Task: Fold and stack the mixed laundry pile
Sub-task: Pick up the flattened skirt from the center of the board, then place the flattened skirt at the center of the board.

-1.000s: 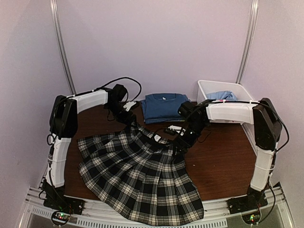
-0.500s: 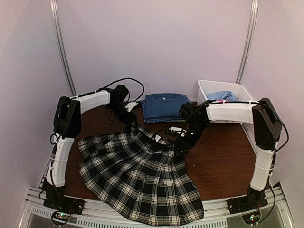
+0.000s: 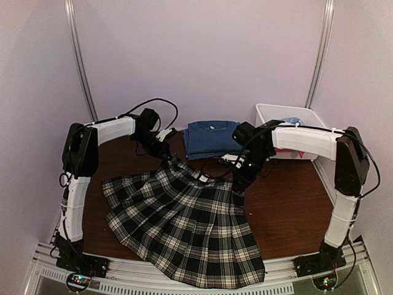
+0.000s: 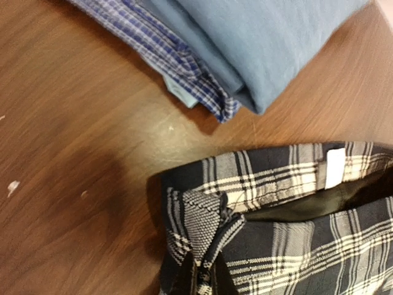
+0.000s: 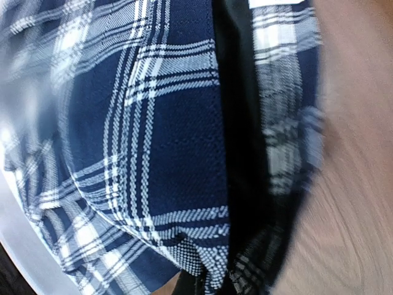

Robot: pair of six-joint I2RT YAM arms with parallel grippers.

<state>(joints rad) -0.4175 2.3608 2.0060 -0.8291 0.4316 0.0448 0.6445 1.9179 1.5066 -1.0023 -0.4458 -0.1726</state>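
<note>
My left gripper will lift the waistband corner high and then let go of it in the air, because the plaid garment is lying in uneven folds.
A black-and-white plaid garment (image 3: 184, 227) lies spread across the brown table, its waistband stretched between both grippers. My left gripper (image 3: 167, 153) is shut on the waistband's left corner; the left wrist view shows the plaid cloth (image 4: 295, 246) pinched at the gripper (image 4: 206, 283). My right gripper (image 3: 238, 184) is shut on the waistband's right end, and plaid fabric (image 5: 166, 123) fills the right wrist view above the gripper (image 5: 215, 289). A folded dark blue T-shirt (image 3: 209, 136) sits at the back centre.
A white plastic bin (image 3: 285, 107) stands at the back right with a pale blue piece (image 3: 288, 121) inside. Under the folded blue T-shirt (image 4: 264, 43) lies a blue-and-white checked piece (image 4: 166, 49). The plaid hem reaches the table's near edge.
Both grippers have closed on the plaid waistband. The right arm has risen and drawn back, and the garment's top edge is pulled straighter and its hem has shifted slightly.
</note>
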